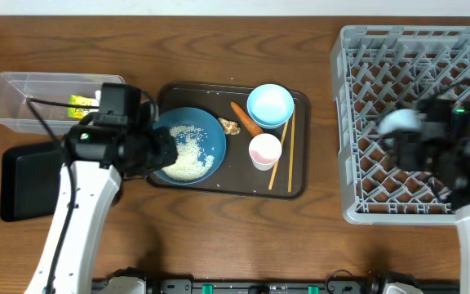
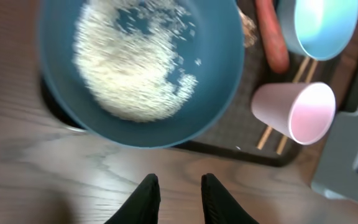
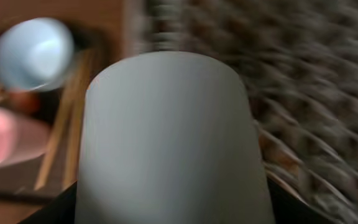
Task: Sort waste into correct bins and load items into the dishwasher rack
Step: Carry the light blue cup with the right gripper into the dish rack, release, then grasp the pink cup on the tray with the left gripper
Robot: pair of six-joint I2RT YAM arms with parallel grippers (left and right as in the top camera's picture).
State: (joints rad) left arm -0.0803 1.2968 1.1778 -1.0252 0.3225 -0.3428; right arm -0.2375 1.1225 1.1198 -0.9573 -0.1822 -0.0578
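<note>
The right gripper draws back, lowers and releases the cup at the rack's empty near rows next, since those rows lie below it and back toward my base.
The dark blue plate-bowl [image 1: 210, 135] with loose white rice [image 1: 188, 155] lies on the brown serving tray [image 1: 300, 186]. My left gripper [image 1: 167, 152] hovers at its near-left rim, over bare wood in the left wrist view, its jaws [image 2: 179, 182] a little open with nothing between them. My right gripper [image 1: 410, 135] is shut on the small pale cup [image 1: 398, 122] above the grey dishwasher rack [image 1: 357, 65]; the cup [image 3: 173, 137] fills the right wrist view. On the tray also lie an orange carrot [image 1: 246, 118], a brownish scrap [image 1: 229, 126], a light blue bowl [image 1: 269, 104], a white-pink cup [image 1: 265, 151] and chopsticks [image 1: 288, 151].
A clear plastic tub [image 1: 15, 94] at the far left holds the yellow-green wrapper [image 1: 80, 106]. The flat black tray [image 1: 27, 184] lies in front of it, partly under my left arm. Bare wooden table separates the serving tray from the rack.
</note>
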